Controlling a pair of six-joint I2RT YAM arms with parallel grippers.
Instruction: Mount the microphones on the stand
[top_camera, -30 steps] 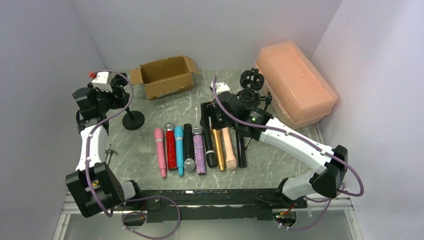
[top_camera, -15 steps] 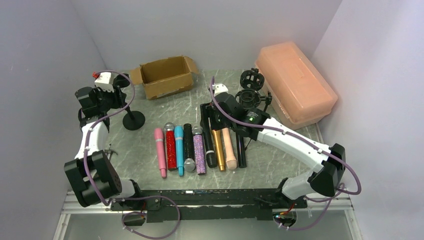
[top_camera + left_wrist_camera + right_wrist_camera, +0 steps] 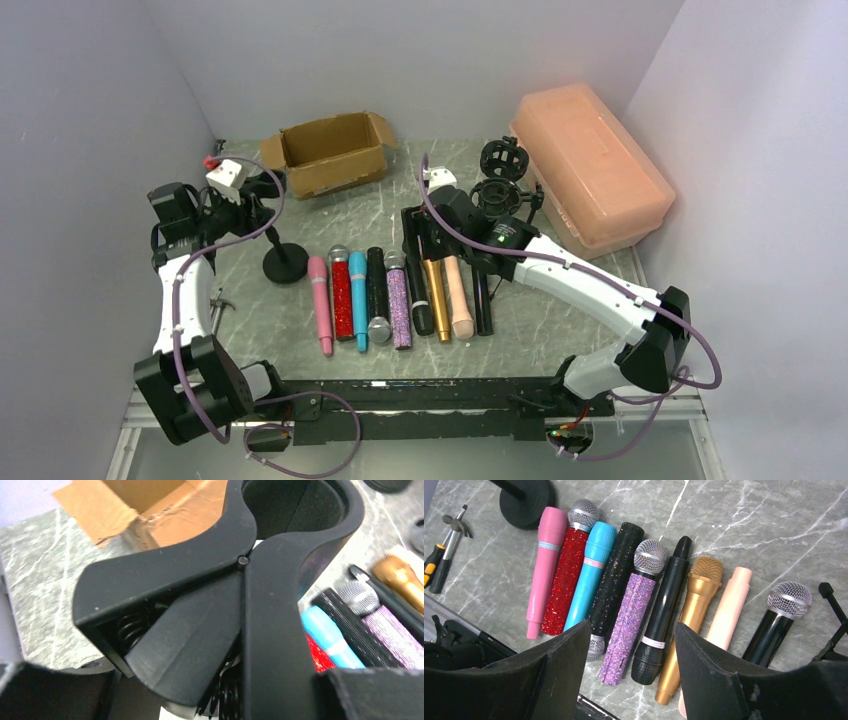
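Observation:
I will next carry the spring clip back and toward the pink microphone with my left gripper, over the round base (image 3: 286, 262). I will open my left gripper only after that.
Several microphones lie side by side mid-table: pink (image 3: 320, 300), red glitter (image 3: 342, 295), blue (image 3: 358, 298), purple glitter (image 3: 398, 300), gold (image 3: 436, 300), peach (image 3: 458, 295) and black ones (image 3: 483, 300). The stand (image 3: 285, 262) leans left of them on its round base. My left gripper (image 3: 245, 190) is shut on the stand's black spring clip (image 3: 240, 580), which fills the left wrist view. My right gripper (image 3: 631, 645) hovers open above the row, over the purple glitter microphone (image 3: 634, 610) and a black one (image 3: 666, 605), holding nothing.
An open cardboard box (image 3: 330, 152) sits at the back left. A peach-orange plastic case (image 3: 590, 170) stands at the back right, with two black shock mounts (image 3: 495, 195) beside it. Small hand tools (image 3: 441, 560) lie near the left arm's base.
My left gripper closed on the stand's clip and pulled it right. The stand's base slid right, close to the pink microphone. The right gripper narrowed slightly and barely moved.

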